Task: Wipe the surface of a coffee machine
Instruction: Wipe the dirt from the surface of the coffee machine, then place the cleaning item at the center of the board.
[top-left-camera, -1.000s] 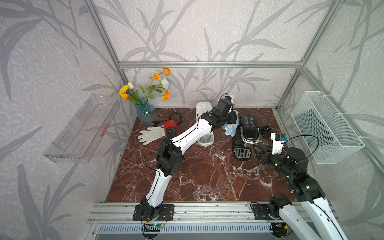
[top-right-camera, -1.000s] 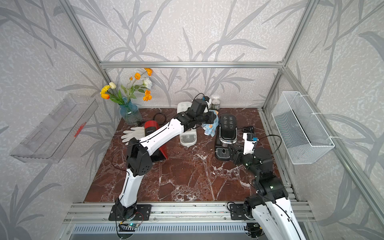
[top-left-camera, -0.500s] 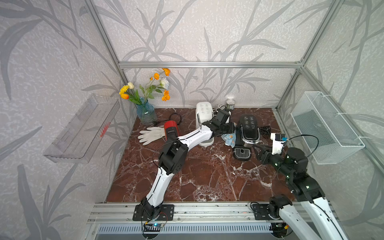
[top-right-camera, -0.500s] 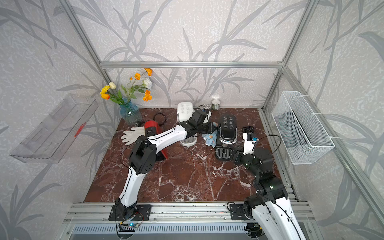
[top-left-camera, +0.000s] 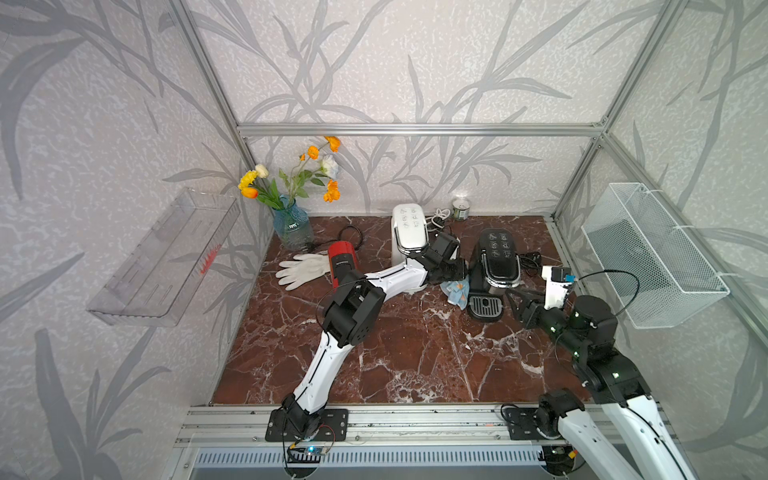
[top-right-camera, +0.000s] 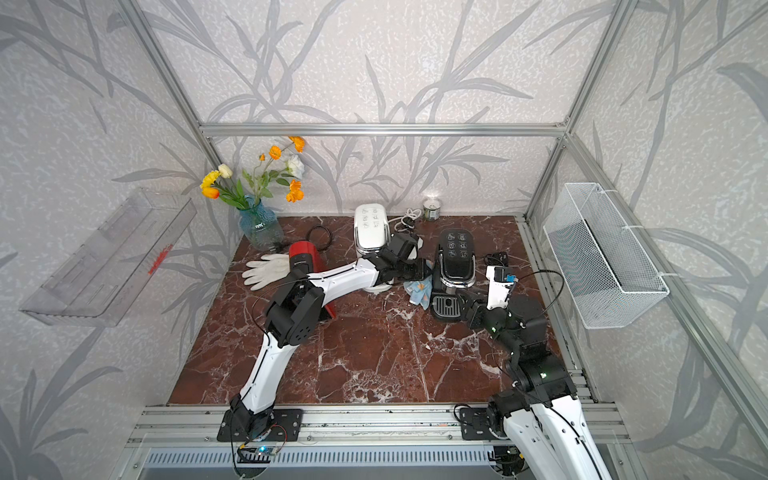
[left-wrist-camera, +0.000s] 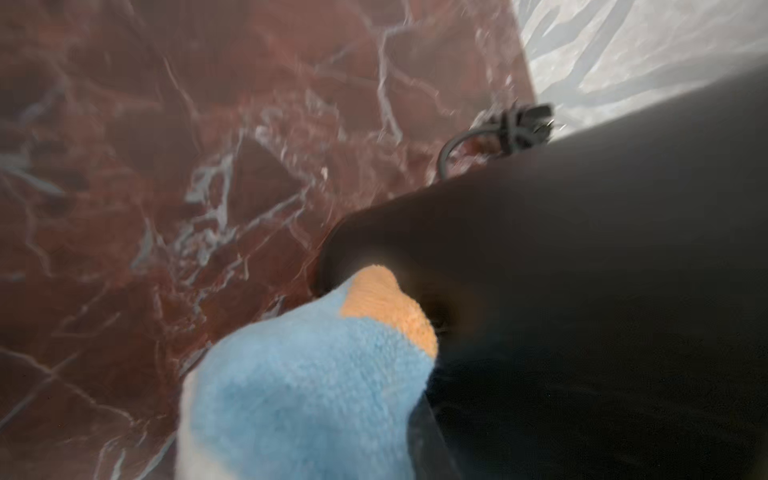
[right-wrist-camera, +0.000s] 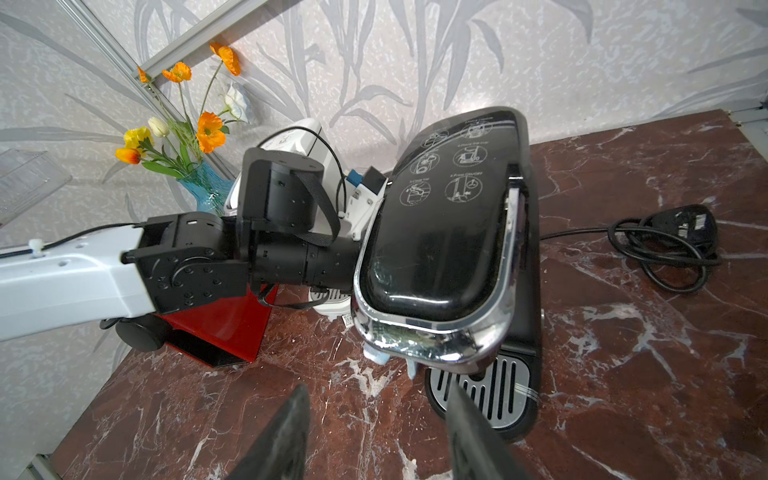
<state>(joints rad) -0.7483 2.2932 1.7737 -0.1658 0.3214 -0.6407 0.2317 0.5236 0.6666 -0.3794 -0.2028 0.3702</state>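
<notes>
The left gripper pulls back and away from the black machine (top-left-camera: 496, 266) next and lets go of the cloth there, since the marble in front of the white machine is bare.
The black coffee machine (top-left-camera: 496, 266) (top-right-camera: 455, 266) stands at the right of the marble table, its glossy lid large in the right wrist view (right-wrist-camera: 449, 232). My left gripper (top-left-camera: 457, 272) (top-right-camera: 419, 272) is shut on a blue and orange cloth (top-left-camera: 456, 289) (left-wrist-camera: 307, 386). It presses the cloth against the machine's left side, low near the table. The cloth hides the left gripper's fingers in the left wrist view. My right gripper (top-left-camera: 515, 297) (right-wrist-camera: 376, 399) hangs open and empty just right of the machine's drip tray (right-wrist-camera: 490, 390).
A white coffee machine (top-left-camera: 409, 232) and a red one (top-left-camera: 343, 259) stand left of the black one. White gloves (top-left-camera: 301, 270), a flower vase (top-left-camera: 293, 226) and a can (top-left-camera: 460, 208) sit farther back. A coiled black cable (right-wrist-camera: 665, 241) lies right of the black machine. A wire basket (top-left-camera: 648, 253) hangs on the right wall.
My left gripper has come down and forward with the cloth along the black machine's left side, from up near its back to table level. The right arm has not moved.
</notes>
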